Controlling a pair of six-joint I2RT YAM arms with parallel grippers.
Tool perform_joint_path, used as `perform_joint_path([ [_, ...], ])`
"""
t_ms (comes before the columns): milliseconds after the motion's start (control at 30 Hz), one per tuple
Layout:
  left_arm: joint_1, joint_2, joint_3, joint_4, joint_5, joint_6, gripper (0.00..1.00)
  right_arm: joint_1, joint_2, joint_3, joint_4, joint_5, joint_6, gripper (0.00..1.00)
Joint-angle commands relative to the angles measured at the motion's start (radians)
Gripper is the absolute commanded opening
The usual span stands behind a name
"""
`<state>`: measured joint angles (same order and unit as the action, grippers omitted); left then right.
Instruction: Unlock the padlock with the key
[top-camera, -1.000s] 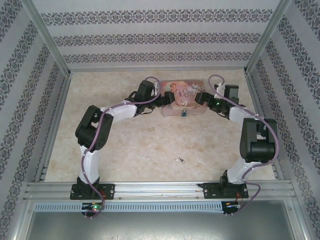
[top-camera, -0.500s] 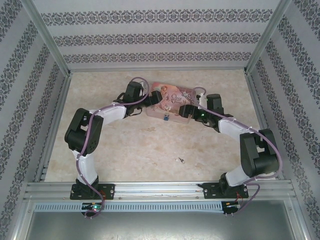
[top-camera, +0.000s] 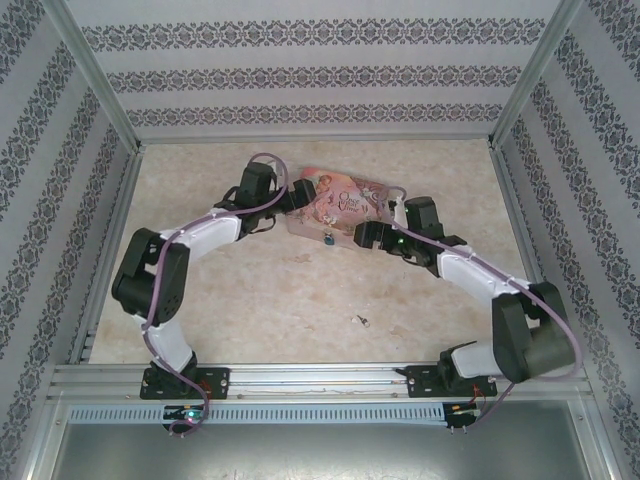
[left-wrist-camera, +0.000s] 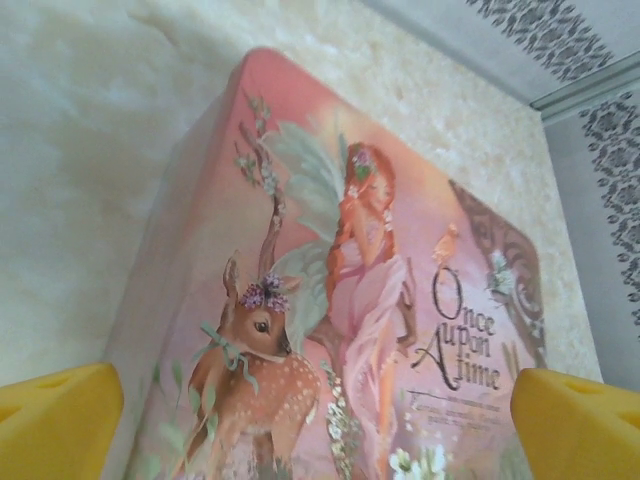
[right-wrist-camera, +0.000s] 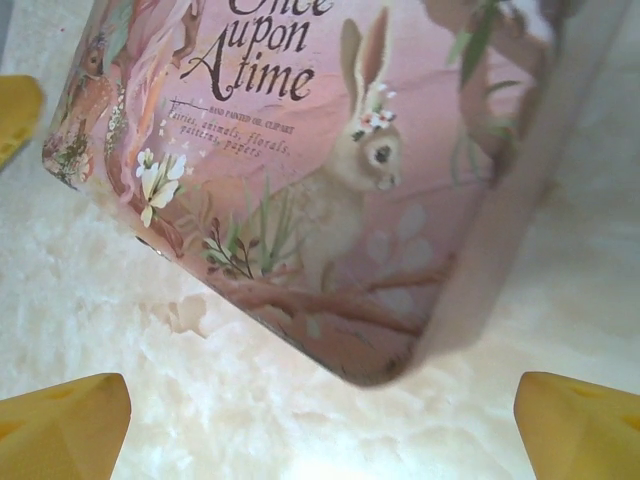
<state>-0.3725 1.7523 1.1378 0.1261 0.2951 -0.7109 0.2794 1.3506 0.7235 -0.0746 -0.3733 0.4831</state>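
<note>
My right gripper needs to back away from the tin first, and after that it should come down to the head of the key.
The padlock, tiny and blue, hangs at the near edge of the pink illustrated tin. The key, a small grey sliver, lies alone on the table floor nearer the arm bases. My left gripper is at the tin's left end. In the left wrist view it is open, its yellow fingertips wide apart over the lid. My right gripper is at the tin's near right corner. It is open, with bare table between its fingertips just below that corner.
Patterned walls and metal frame posts enclose the marbled table on three sides. A metal rail runs along the near edge by the arm bases. One yellow finger of the left gripper shows beyond the tin.
Both arms have swung left, and the tin has slid left and turned, its right end now nearer. The padlock moved with it. The key has stayed put.
</note>
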Motion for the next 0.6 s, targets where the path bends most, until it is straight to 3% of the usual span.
perform_joint_path([
  [0,0.019,-0.095,-0.046,-0.038,-0.053,0.050,0.99,0.003,-0.083,0.007,-0.168,0.084,-0.052,0.98],
  [167,0.019,-0.220,-0.143,-0.051,-0.066,0.079,0.99,0.010,-0.203,-0.008,-0.358,0.096,-0.018,0.98],
  [367,0.018,-0.353,-0.293,-0.024,-0.076,0.033,1.00,0.092,-0.287,-0.048,-0.528,0.091,0.051,0.81],
  [567,-0.002,-0.404,-0.424,0.035,-0.101,-0.027,1.00,0.253,-0.215,-0.030,-0.637,0.134,0.086,0.66],
])
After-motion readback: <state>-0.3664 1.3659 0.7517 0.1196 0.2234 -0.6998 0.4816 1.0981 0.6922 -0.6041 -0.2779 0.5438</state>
